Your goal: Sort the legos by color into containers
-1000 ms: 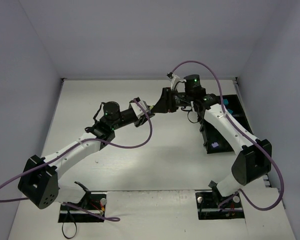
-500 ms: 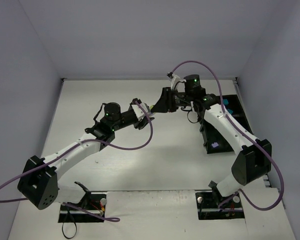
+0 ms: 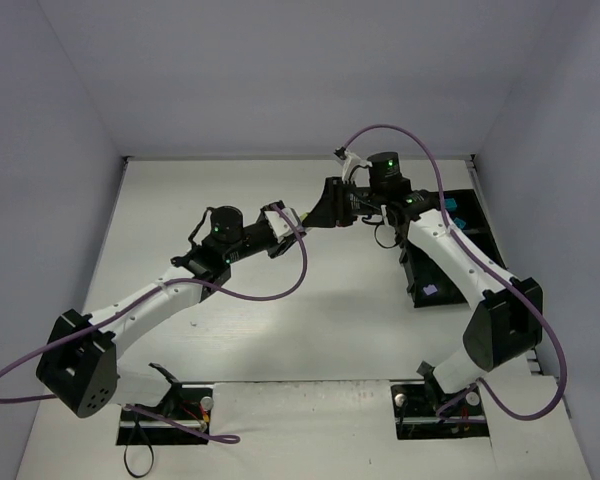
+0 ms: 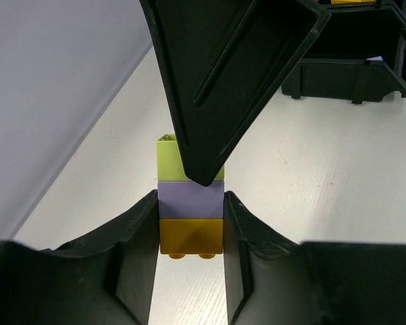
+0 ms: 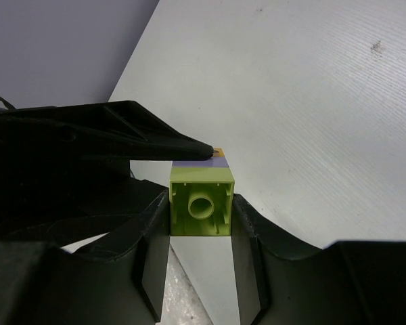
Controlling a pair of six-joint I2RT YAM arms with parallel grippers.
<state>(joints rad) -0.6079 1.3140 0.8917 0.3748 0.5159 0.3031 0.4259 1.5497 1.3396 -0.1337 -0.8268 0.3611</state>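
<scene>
The lime green brick [image 4: 168,159] comes off the differently colored lavender one next, pulled to the right in the top view by my right gripper. It then gets released over the containers' far end.
A small stack of legos hangs in the air between both grippers: a lime green brick [image 4: 168,159], a lavender one [image 4: 189,198] and an orange one [image 4: 189,235]. My left gripper [image 4: 190,223] is shut on the lavender and orange end. My right gripper [image 5: 201,213] is shut on the lime green brick [image 5: 201,206], whose hollow underside faces its camera. In the top view the two grippers meet nose to nose, left gripper [image 3: 294,219], right gripper [image 3: 317,215], above the middle of the table. The containers [image 3: 418,283] stand at the right.
The black containers [image 4: 345,74] hold a lavender brick [image 3: 430,291] and cyan bricks [image 3: 448,205]. Grey walls close off the table on the left, back and right. Purple cables loop from both arms over the table.
The left wrist has shifted slightly toward the right gripper. Both grippers stay together at the stack.
</scene>
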